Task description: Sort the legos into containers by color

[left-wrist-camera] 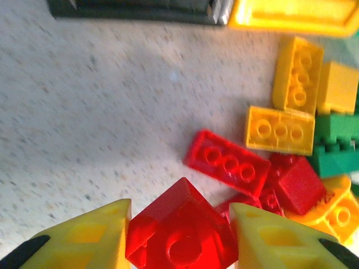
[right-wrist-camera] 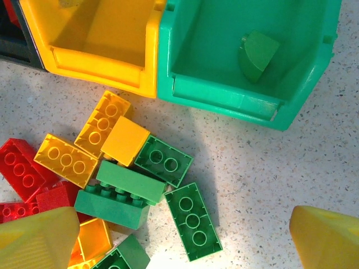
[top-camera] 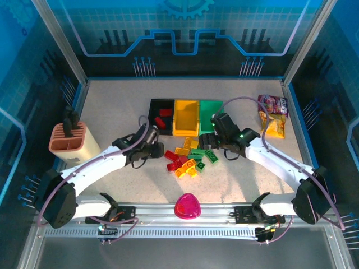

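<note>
I will next carry the red lego outward with my left gripper, from beside the pile to over the black bin (top-camera: 161,118), and release it, because red bricks already lie there.
A red lego (left-wrist-camera: 182,235) sits tilted between the yellow fingers (left-wrist-camera: 95,238) of my left gripper (top-camera: 156,150), which is shut on it just left of the loose pile of legos (top-camera: 188,159). More red (left-wrist-camera: 227,163) and yellow (left-wrist-camera: 279,130) bricks lie beyond it. My right gripper (right-wrist-camera: 185,241) hangs open over the pile's green bricks, one long green brick (right-wrist-camera: 192,220) lying between its fingers (right-wrist-camera: 328,241). The black (top-camera: 161,105), yellow (top-camera: 186,116) and green (top-camera: 211,109) containers stand side by side behind the pile. A curved green piece (right-wrist-camera: 255,55) lies in the green bin (right-wrist-camera: 224,95).
Red bricks (top-camera: 163,120) lie in the black bin. A pink rounded object (top-camera: 187,206) rests near the front edge. A tan holder with black tools (top-camera: 68,140) stands at the left, and snack packets (top-camera: 273,115) lie at the back right.
</note>
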You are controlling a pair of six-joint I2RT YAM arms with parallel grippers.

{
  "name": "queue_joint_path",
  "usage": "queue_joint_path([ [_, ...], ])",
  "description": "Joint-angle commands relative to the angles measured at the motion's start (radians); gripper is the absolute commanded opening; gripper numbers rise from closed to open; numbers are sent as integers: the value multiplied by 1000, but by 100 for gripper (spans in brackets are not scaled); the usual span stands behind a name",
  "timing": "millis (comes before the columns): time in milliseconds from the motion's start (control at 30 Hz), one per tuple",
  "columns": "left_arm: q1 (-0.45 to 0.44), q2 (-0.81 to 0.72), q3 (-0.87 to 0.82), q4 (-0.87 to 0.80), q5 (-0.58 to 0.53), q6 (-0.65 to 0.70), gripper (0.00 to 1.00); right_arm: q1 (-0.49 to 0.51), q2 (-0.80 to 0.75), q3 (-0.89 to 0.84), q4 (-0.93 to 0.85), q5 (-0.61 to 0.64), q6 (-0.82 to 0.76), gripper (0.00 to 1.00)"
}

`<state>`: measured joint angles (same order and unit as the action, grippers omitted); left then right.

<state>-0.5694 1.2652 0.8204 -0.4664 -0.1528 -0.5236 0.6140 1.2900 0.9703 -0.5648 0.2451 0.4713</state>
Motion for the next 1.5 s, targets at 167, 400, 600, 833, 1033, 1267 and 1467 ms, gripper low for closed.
queue_joint_path([
  [167, 145, 151, 252, 40, 38, 102, 32, -8, -69, -59, 11, -29, 24, 97],
  [400, 217, 360, 483, 14, 54, 145, 32, -10, -127, -85, 2, -19, 27, 96],
  [600, 240, 526, 677, -51, 116, 177, 77, -12, -171, -116, -20, -9, 18, 96],
  [833, 213, 437, 659, -68, 134, 172, 79, -19, -193, -131, -23, -7, 20, 97],
  [1033, 138, 284, 450, -57, 104, 160, 75, -19, -173, -139, 2, -30, 9, 97],
  [1267, 24, 222, 232, -28, 98, 101, 72, -19, -141, -136, 22, -56, -10, 97],
  [1467, -21, 236, 120, 32, 137, 65, 64, -17, -133, -146, 36, -65, -3, 97],
])
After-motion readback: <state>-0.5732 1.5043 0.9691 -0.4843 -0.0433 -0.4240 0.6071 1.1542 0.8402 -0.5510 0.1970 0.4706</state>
